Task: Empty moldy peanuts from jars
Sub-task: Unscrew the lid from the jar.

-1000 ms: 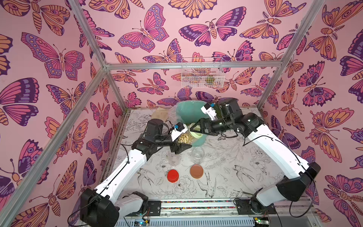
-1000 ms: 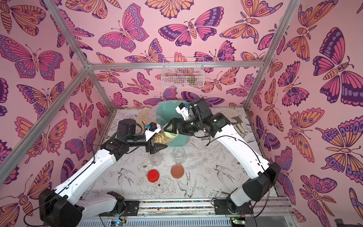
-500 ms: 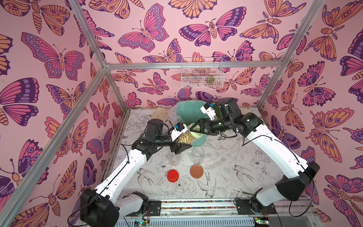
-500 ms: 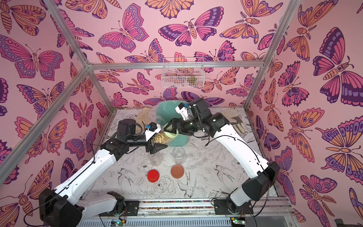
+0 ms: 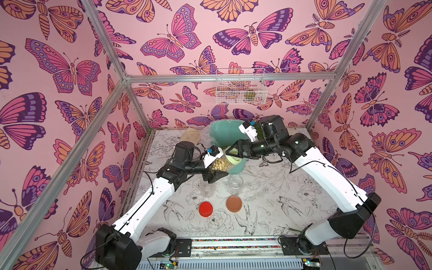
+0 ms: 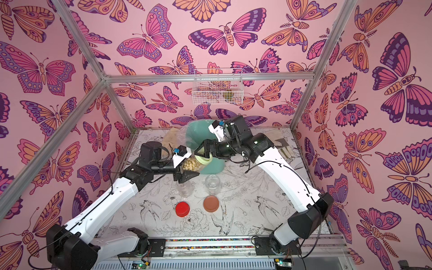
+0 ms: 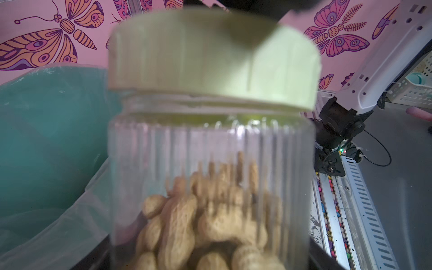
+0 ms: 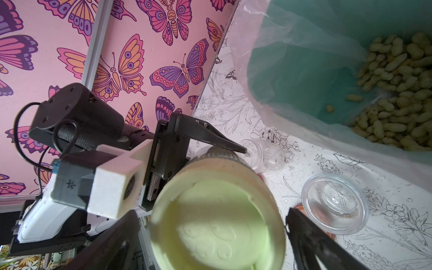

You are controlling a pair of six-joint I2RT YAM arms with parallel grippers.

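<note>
I will next ease my right gripper farther in over the rim of the pale green lid [image 5: 234, 158] [image 8: 217, 222] and close. The rim sits between my open fingers, with a narrow gap still showing.
My left gripper [image 5: 218, 167] is shut on a clear ribbed jar [image 5: 219, 163] [image 7: 210, 140], held tilted in front of the teal bin. The jar is about half full of beige peanuts [image 7: 210, 222] and carries a pale green lid [image 5: 234, 158] [image 8: 217, 222]. My right gripper [image 5: 233, 154] [image 8: 214, 233] is open, with one finger [image 8: 308, 238] on each side of that lid and a narrow gap showing. Two empty lidless jars [image 5: 235, 184] [image 5: 207, 189] stand on the table below. More peanuts [image 8: 397, 93] lie inside the bin.
The plastic-lined teal bin [image 5: 222, 133] stands at the back middle. A red lid [image 5: 206, 209] and a brown lid [image 5: 234, 203] lie on the table in front of the empty jars. A white wire basket [image 5: 240, 86] hangs on the back wall.
</note>
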